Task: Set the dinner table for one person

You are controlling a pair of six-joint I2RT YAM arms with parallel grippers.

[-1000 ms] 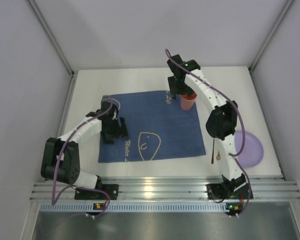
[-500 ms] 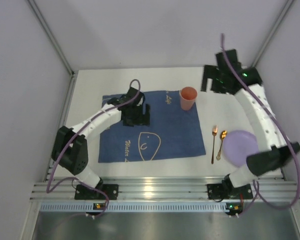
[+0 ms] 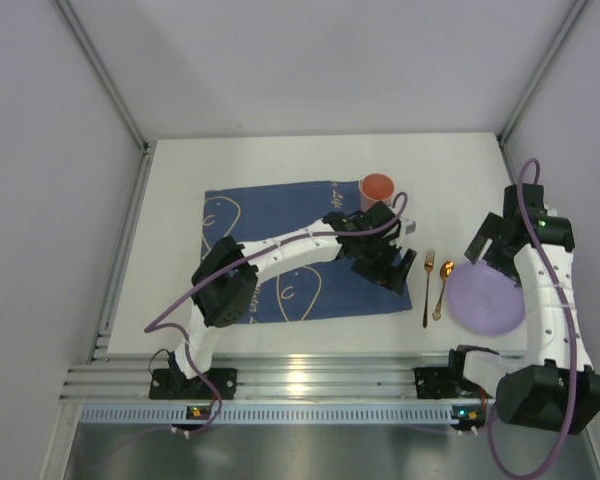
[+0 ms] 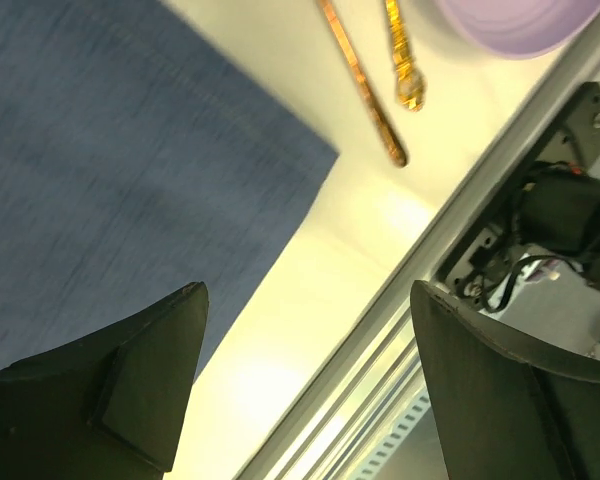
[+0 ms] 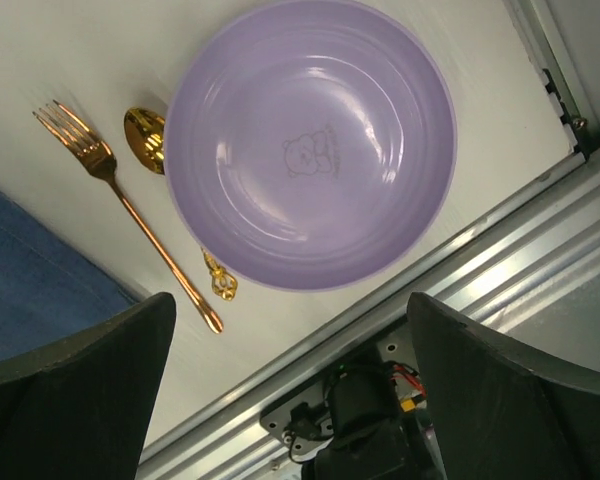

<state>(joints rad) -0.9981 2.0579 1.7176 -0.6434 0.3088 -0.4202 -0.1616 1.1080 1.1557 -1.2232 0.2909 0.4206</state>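
Observation:
The plate's rim by the spoon's bowl is the next place for my right gripper, so I should move it down to the purple plate [image 3: 488,297] and toward the spoon [image 3: 443,285].
The white dinner table [image 3: 175,185] carries a dark blue placemat [image 3: 270,215] with an orange cup [image 3: 378,188] standing at its back right corner. A gold fork [image 3: 428,287], a gold spoon [image 3: 443,285] and a purple plate [image 3: 488,297] lie right of the mat. My left gripper [image 3: 388,264] is open and empty over the mat's right front corner. My right gripper [image 3: 486,246] is open and empty above the plate's back edge. The right wrist view shows the plate [image 5: 310,140], fork [image 5: 130,210] and spoon bowl [image 5: 145,135] below the open jaws.
The ribbed aluminium rail [image 3: 320,375] runs along the near edge, with both arm bases on it. Grey walls close in the table on three sides. The left wrist view shows the mat corner [image 4: 110,170], the fork handle [image 4: 365,95] and the spoon handle [image 4: 402,55].
My left arm has swung right across the placemat to its right edge near the fork. My right arm has come from the cup, by way of the back right, to above the plate.

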